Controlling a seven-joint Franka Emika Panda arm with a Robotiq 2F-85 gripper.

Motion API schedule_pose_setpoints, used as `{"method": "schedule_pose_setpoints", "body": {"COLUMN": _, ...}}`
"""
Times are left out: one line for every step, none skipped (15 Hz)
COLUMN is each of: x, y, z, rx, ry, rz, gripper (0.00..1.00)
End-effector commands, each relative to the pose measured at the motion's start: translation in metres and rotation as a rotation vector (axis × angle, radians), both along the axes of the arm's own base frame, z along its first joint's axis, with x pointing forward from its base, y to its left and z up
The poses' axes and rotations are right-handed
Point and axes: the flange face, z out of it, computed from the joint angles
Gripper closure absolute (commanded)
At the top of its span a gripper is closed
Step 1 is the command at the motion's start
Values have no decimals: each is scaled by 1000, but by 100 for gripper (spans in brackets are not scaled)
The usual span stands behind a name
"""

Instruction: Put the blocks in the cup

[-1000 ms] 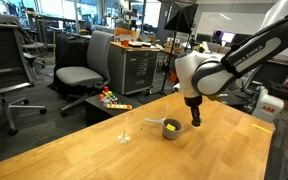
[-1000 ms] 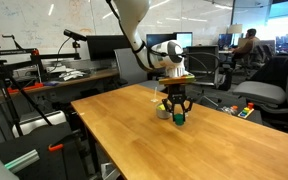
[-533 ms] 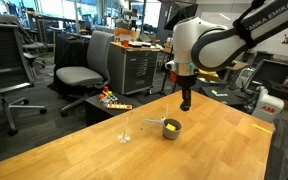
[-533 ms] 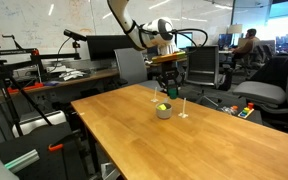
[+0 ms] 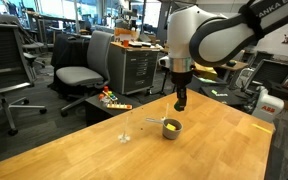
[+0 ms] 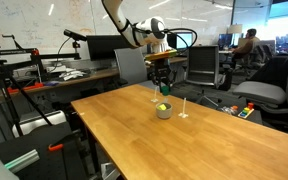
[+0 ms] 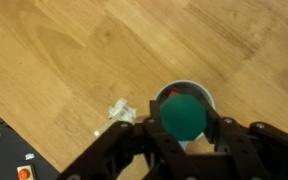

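Next, my gripper lowers into the grey cup's opening (image 7: 184, 88) below and releases the green block (image 7: 184, 117) inside, since the green block still lies above the cup's rim.
The grey metal cup (image 5: 172, 131) with a straight side handle stands mid-table, also in the other exterior view (image 6: 164, 112). A yellow block (image 5: 170, 127) lies inside it. My gripper (image 5: 181, 103) hangs above the cup and is shut on the green block (image 7: 184, 117). In the wrist view the cup's rim (image 7: 199, 90) shows right beneath the green block, with a bit of the red block (image 7: 172, 92) inside. The gripper also shows in an exterior view (image 6: 163, 89).
A thin upright stick (image 5: 125, 128) stands on the wooden table (image 5: 214, 150) next to the cup, also in the other exterior view (image 6: 183, 107). Office chairs (image 5: 79, 72) and a cabinet stand behind the table.
My gripper has risen from table height beside the cup, carrying the green block, and now hangs higher, over the cup.
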Motion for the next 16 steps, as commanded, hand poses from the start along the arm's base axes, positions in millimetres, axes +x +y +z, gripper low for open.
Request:
{"method": "schedule_pose_setpoints", "body": {"x": -2, "y": 3, "z": -10, "rx": -4, "ry": 35, "rz": -19, "gripper": 83}}
{"method": "schedule_pose_setpoints", "body": {"x": -2, "y": 1, "z": -16, "rx": -7, "ry": 44, "rz": -23, "gripper": 83}}
{"method": "schedule_pose_setpoints", "body": {"x": -3, "y": 0, "z": -22, "rx": -12, "ry": 52, "rz": -22, "gripper": 83}}
{"method": "schedule_pose_setpoints", "body": {"x": -3, "y": -1, "z": -27, "rx": -14, "ry": 60, "rz": -23, "gripper": 83}}
{"method": "schedule_pose_setpoints", "body": {"x": -3, "y": -2, "z": -33, "rx": -19, "ry": 67, "rz": -24, "gripper": 83}}
{"method": "schedule_pose_setpoints", "body": {"x": -2, "y": -3, "z": -38, "rx": -20, "ry": 73, "rz": -27, "gripper": 83}}
{"method": "schedule_pose_setpoints", "body": {"x": -1, "y": -4, "z": -44, "rx": -21, "ry": 80, "rz": -28, "gripper": 83}}
{"method": "schedule_pose_setpoints", "body": {"x": 0, "y": -4, "z": -49, "rx": -23, "ry": 85, "rz": -30, "gripper": 83}}
{"method": "schedule_pose_setpoints", "body": {"x": 1, "y": -4, "z": -52, "rx": -23, "ry": 90, "rz": -31, "gripper": 83}}
{"method": "schedule_pose_setpoints", "body": {"x": 4, "y": -3, "z": -55, "rx": -23, "ry": 90, "rz": -33, "gripper": 83}}
{"method": "schedule_pose_setpoints", "body": {"x": 6, "y": -2, "z": -56, "rx": -21, "ry": 90, "rz": -36, "gripper": 83}}
{"method": "schedule_pose_setpoints", "body": {"x": 11, "y": 1, "z": -56, "rx": -19, "ry": 85, "rz": -37, "gripper": 83}}
{"method": "schedule_pose_setpoints", "body": {"x": 14, "y": 3, "z": -55, "rx": -16, "ry": 80, "rz": -39, "gripper": 83}}
{"method": "schedule_pose_setpoints", "body": {"x": 18, "y": 5, "z": -54, "rx": -15, "ry": 74, "rz": -40, "gripper": 83}}
{"method": "schedule_pose_setpoints", "body": {"x": 22, "y": 7, "z": -53, "rx": -14, "ry": 70, "rz": -39, "gripper": 83}}
{"method": "schedule_pose_setpoints", "body": {"x": 25, "y": 9, "z": -53, "rx": -16, "ry": 67, "rz": -40, "gripper": 83}}
